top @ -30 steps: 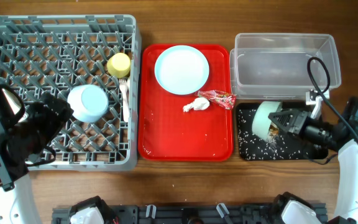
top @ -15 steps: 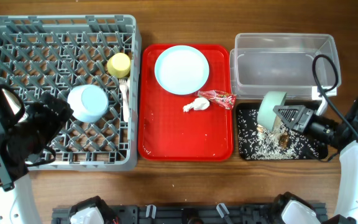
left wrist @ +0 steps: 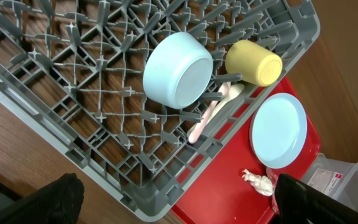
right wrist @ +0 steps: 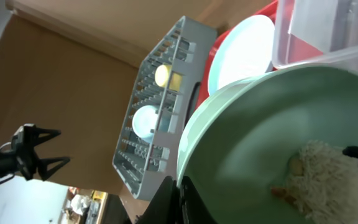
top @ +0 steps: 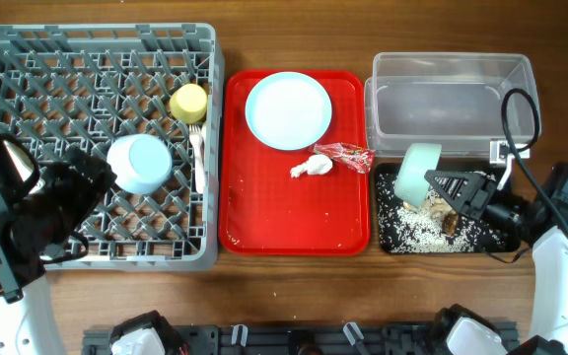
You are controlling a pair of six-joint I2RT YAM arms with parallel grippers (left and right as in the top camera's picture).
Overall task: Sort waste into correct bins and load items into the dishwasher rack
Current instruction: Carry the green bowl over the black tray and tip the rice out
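Observation:
Next, my right gripper swings across and down to release the bowl, as the serving tray's bare near part lies below, to its left in the overhead view.
My right gripper (top: 450, 187) is shut on the rim of the mint green bowl (top: 419, 176), which is tipped on its side over the black tray (top: 496, 237). Rice scraps (top: 414, 227) lie piled in that tray. In the right wrist view the bowl (right wrist: 272, 124) fills the lower right of the frame, a clump of rice (right wrist: 328, 171) clings inside it, and the gripper (right wrist: 180, 194) pinches its edge. My left gripper (left wrist: 179, 208) is open and holds nothing; it hangs over the grey dishwasher rack (top: 8, 59) near the front. The rack holds the light blue bowl (top: 138, 163), the yellow cup (top: 188, 103) and white cutlery (top: 197, 156).
A red serving tray (top: 294, 217) in the middle carries the light blue plate (top: 288, 109), the crumpled tissue (top: 311, 166) and the red wrapper (top: 348, 154). The clear tub (top: 452, 74) stands behind the black tray. A black cable (top: 521, 118) loops over the tub's right end.
The right gripper has tipped the mint bowl over and shifted it slightly left. Much more rice now lies in the black tray. The left arm has not moved.

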